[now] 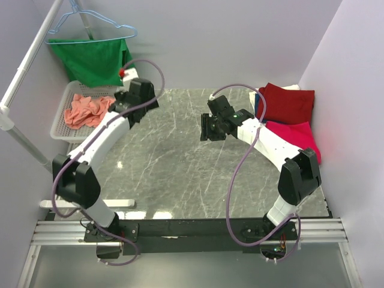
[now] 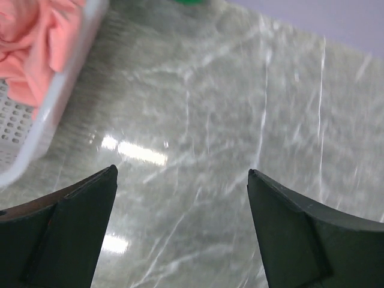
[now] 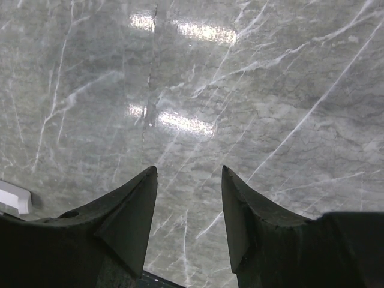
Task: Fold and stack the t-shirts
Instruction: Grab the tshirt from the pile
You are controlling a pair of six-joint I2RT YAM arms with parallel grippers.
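The folds of the salmon-pink t-shirt [image 1: 87,111] are in the basket [image 1: 60,129], so my left gripper will move over the basket's rim first and then down onto them.
A salmon-pink t-shirt [image 1: 87,111] lies crumpled in the white mesh basket [image 1: 60,129] at the left; it also shows in the left wrist view [image 2: 30,42]. A dark red t-shirt [image 1: 288,103] lies folded at the far right, and a crimson-pink t-shirt [image 1: 297,137] lies folded just in front of it. My left gripper [image 1: 127,102] hangs open and empty over the marble beside the basket's right side [image 2: 182,171]. My right gripper [image 1: 210,127] is open and empty over the middle of the table [image 3: 189,169], left of the folded shirts.
A green garment [image 1: 93,60] hangs on a light-blue wire hanger [image 1: 90,21] at the back left, above the basket. A white pole [image 1: 24,78] slants along the left wall. The basket's rim [image 2: 54,102] is close to my left fingers. A white strip [image 1: 120,204] lies near the front edge.
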